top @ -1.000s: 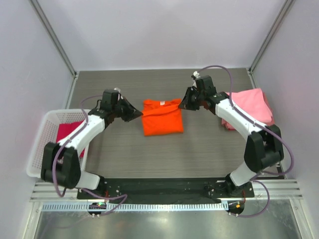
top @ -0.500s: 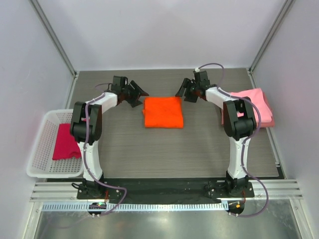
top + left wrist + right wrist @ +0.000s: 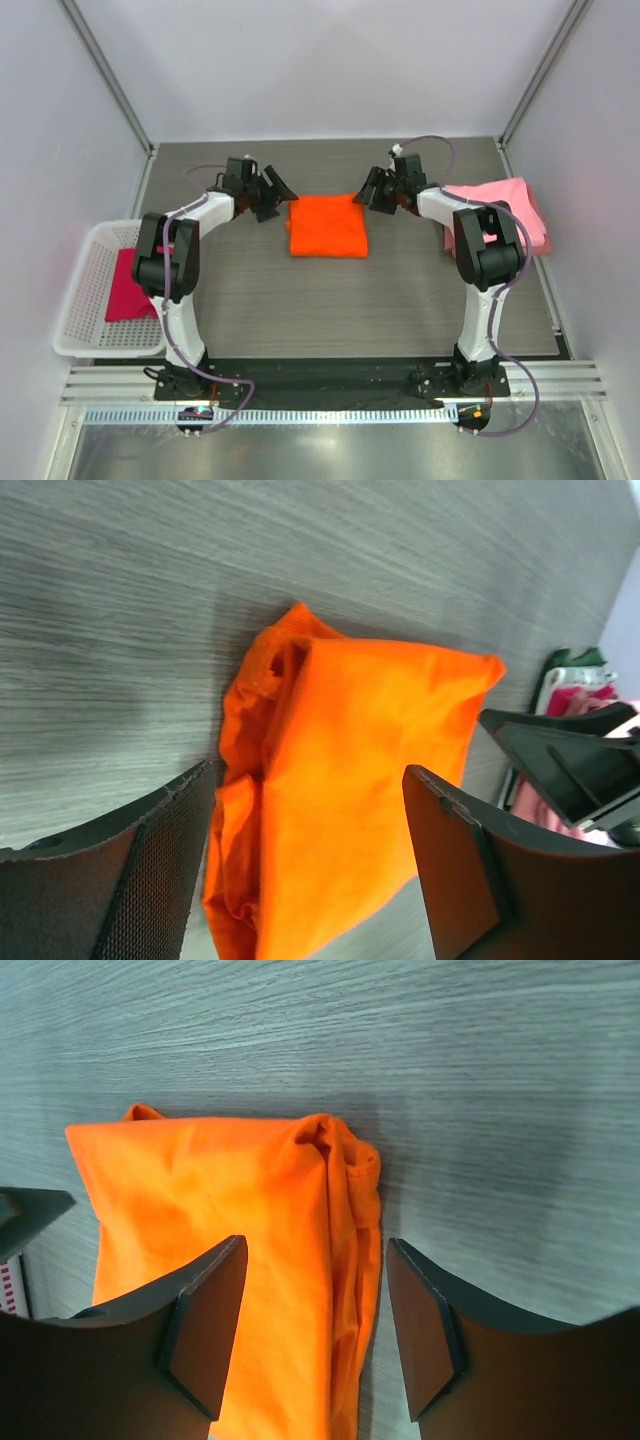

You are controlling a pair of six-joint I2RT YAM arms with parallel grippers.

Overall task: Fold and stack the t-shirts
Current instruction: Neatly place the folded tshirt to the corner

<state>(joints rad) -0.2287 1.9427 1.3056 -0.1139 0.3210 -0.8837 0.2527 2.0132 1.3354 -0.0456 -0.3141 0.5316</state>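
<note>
I should next move my left gripper down and to the right in the top view, onto the orange t-shirt's nearest far corner (image 3: 297, 204) (image 3: 283, 676), because its open fingers are still above and short of that corner.
A bright orange t-shirt (image 3: 327, 226) lies folded into a rough square in the middle of the table. My left gripper (image 3: 279, 192) hangs open at its far left corner. My right gripper (image 3: 367, 191) hangs open at its far right corner. In the left wrist view the orange t-shirt (image 3: 350, 810) shows between the spread fingers of the left gripper (image 3: 308, 776), which hold nothing. The right wrist view shows the same t-shirt (image 3: 220, 1190) under the open right gripper (image 3: 316, 1248). Light pink t-shirts (image 3: 505, 211) lie piled at the right. A magenta t-shirt (image 3: 126, 285) sits in the basket.
A white lattice basket (image 3: 110, 345) stands at the table's left edge, beside the left arm's base. Metal frame posts rise at the back corners, with white walls around. The pink pile lies close to the right arm's elbow.
Both grippers were shut on the orange shirt's far corners and have opened and let go. The shirt now lies flatter and squarer. Both arms have swung toward the far side.
</note>
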